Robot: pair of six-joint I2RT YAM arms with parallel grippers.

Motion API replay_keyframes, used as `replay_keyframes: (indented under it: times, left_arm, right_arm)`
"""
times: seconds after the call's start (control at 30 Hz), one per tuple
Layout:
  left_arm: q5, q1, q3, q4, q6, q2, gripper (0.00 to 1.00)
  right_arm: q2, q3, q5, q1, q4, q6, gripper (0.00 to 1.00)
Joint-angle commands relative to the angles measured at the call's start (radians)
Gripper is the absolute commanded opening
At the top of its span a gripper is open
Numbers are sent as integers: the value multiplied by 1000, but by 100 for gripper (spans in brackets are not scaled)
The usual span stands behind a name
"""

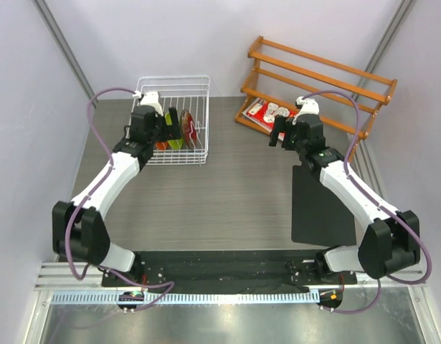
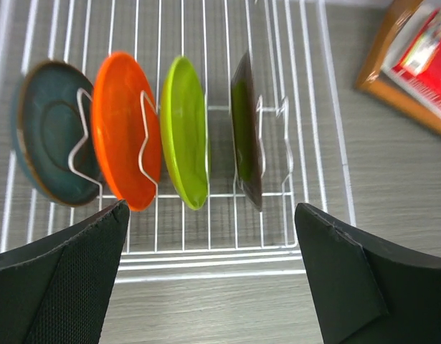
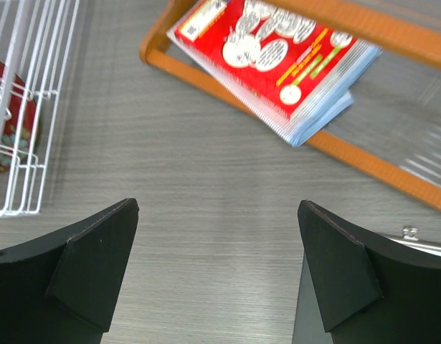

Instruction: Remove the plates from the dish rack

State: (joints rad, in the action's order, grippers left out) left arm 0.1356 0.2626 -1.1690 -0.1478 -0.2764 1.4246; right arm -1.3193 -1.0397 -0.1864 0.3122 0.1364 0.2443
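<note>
I will lower my left gripper next and move it over to the red plate's upper rim (image 1: pixel 185 126) (image 2: pixel 251 127).
Four plates stand on edge in the white wire dish rack (image 2: pixel 313 107): teal-grey (image 2: pixel 51 143), orange (image 2: pixel 123 129), lime green (image 2: pixel 184 129) and the red one, seen edge-on and dark (image 2: pixel 247 129). My left gripper (image 2: pixel 211 208) is open and empty, hovering just in front of the rack's near wall, facing the plates. In the top view it (image 1: pixel 170 123) is over the rack (image 1: pixel 173 79). My right gripper (image 3: pixel 219 204) is open and empty above bare table, right of the rack (image 3: pixel 34 107); the red plate (image 3: pixel 8 115) shows at that view's left edge.
An orange wooden slatted shelf (image 1: pixel 313 72) stands at the back right with a red-and-white patterned pack (image 3: pixel 277 57) lying on its lowest tier. A black mat (image 1: pixel 320 208) lies on the table under the right arm.
</note>
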Motion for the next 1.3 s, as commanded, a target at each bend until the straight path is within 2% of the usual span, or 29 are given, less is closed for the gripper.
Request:
replay_keyframes:
  times: [0.0, 0.37, 0.63, 0.67, 0.77, 0.87, 1.0, 1.03, 1.07, 1.1, 1.27]
  left_arm:
    - [19, 12, -26, 119, 6, 88, 95]
    - [93, 78, -112, 208, 13, 207, 93]
    - [124, 87, -185, 209, 8, 304, 81]
    - [133, 87, -192, 209, 9, 322, 74]
    - [163, 89, -210, 215, 8, 344, 70]
    - [199, 92, -218, 235, 13, 369, 60]
    - [271, 107, -251, 238, 40, 416, 56]
    - [271, 106, -261, 231, 46, 437, 53]
    - [272, 107, -270, 226, 46, 447, 42]
    - [282, 110, -282, 218, 48, 454, 40]
    - [337, 121, -308, 192, 48, 499, 44]
  right_arm:
    - [-29, -43, 42, 4, -24, 13, 100]
    - [-98, -56, 65, 4, -26, 21, 100]
    - [-119, -59, 76, 4, -26, 29, 98]
    - [-120, -60, 77, 4, -27, 30, 97]
    - [-127, -62, 84, 4, -27, 33, 96]
    - [-127, -62, 84, 4, -29, 32, 96]
    - [-127, -60, 87, 5, -27, 33, 95]
    - [-126, -57, 87, 4, -29, 35, 95]
    - [-126, -57, 87, 4, -29, 35, 95]
    - [-126, -56, 85, 4, -29, 35, 95]
    - [-120, -48, 84, 4, -29, 35, 95]
